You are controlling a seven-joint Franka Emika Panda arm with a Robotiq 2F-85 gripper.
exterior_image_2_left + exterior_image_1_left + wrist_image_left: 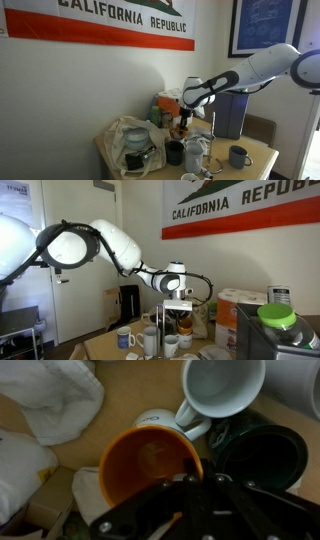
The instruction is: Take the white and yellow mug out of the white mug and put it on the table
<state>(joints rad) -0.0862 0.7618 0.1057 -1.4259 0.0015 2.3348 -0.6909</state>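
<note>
The mug goes back and down in my gripper next and is released on the bare tabletop (pixel 224 153) beside the gray mug, as that spot lies lower and back.
The white and yellow mug (pixel 148 460), orange inside, fills the middle of the wrist view. My gripper (pixel 190 485) is shut on its near rim, one finger inside and one outside. Just beyond it shows the rim and handle of a white mug (pixel 160 420) on the wooden table (pixel 125 395). In both exterior views the gripper (pixel 177 315) (pixel 183 122) hangs a little above the cluster of mugs with the orange-tinted mug (pixel 184 324) (pixel 181 131) in it. Whether the mug's base still touches the white mug is hidden.
A second white mug (pixel 222 385) and a dark mug (pixel 262 450) stand close to the right. White bags (pixel 50 395) lie to the left. Paper-towel rolls (pixel 236 305) and a dark appliance (pixel 280 335) crowd the table, as does a plastic bag (pixel 130 142).
</note>
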